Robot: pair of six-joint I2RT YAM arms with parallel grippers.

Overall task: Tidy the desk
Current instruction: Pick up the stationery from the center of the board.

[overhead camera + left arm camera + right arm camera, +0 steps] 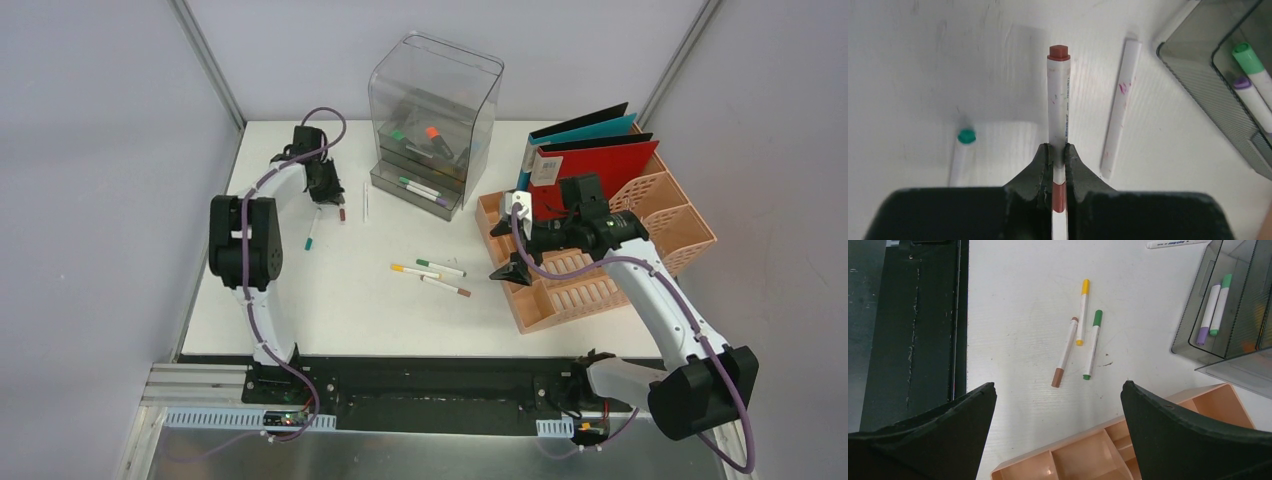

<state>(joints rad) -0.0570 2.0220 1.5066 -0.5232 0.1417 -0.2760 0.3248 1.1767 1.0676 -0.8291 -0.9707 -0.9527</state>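
Note:
The robot should next raise its left gripper, swing it toward the drawer box (432,110) over the green and purple markers already lying in the open bottom drawer (424,191), and let go of the white marker.
On the white desk (330,300), at its far left, my left gripper (1058,147) is shut on a white marker with a red-brown cap (1058,100), which points away along the surface. From above, that gripper (325,188) sits left of the clear grey drawer box (432,110). A teal-capped marker (962,152) lies to the left of the held one and a plain white stick (1120,107) to its right. My right gripper (1058,385) is open and holds nothing, hovering over the middle of the peach rack's left edge.
Yellow (1082,312), green (1092,345) and brown (1065,352) markers lie mid-desk. The box's open bottom drawer (420,195) holds green and purple markers. Red and teal folders (590,160) stand in the rack (600,290). Grey walls close in both sides.

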